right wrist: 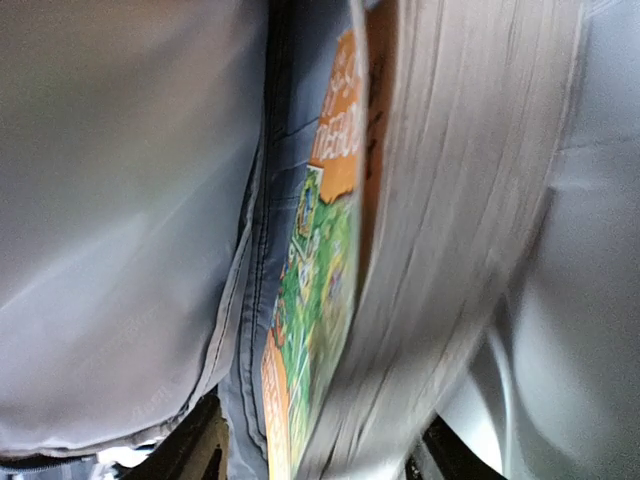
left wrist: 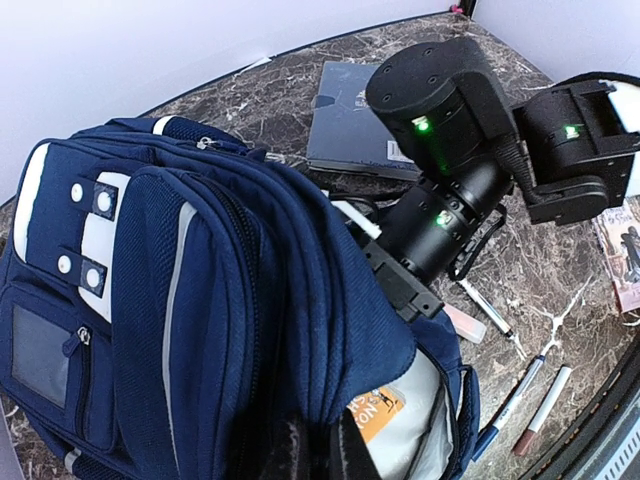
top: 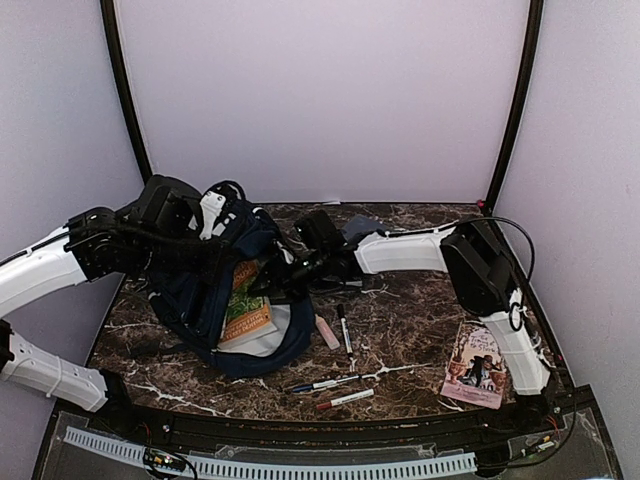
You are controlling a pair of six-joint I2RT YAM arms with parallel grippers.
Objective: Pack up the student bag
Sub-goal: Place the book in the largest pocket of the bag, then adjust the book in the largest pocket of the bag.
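My left gripper should next move down over the bag's opening (top: 262, 325) (left wrist: 412, 425) and let go of the bag's flap, because that opening is below the gripper, to its right in the top view.
The student bag (top: 200, 290), navy blue with grey lining, lies open at the table's centre left. My left gripper (top: 218, 220) is shut on the edge of the bag's upper flap (left wrist: 330, 330) and holds the mouth up; its dark fingertips (left wrist: 375, 440) pinch the blue fabric. My right gripper (top: 290, 265) reaches into the bag's mouth. An orange and green book (top: 245, 305) lies inside on the grey lining. In the right wrist view that book (right wrist: 320, 300) sits between the fingers (right wrist: 200, 450), which stand apart on either side of it, the left one clear of its cover.
A flat navy hardcover book (left wrist: 350, 125) lies behind the right arm. A pink eraser (top: 327, 332), a black marker (top: 343, 328), a blue pen (top: 320, 384) and a red marker (top: 345, 399) lie right of the bag. A pink paperback (top: 478, 365) lies at front right.
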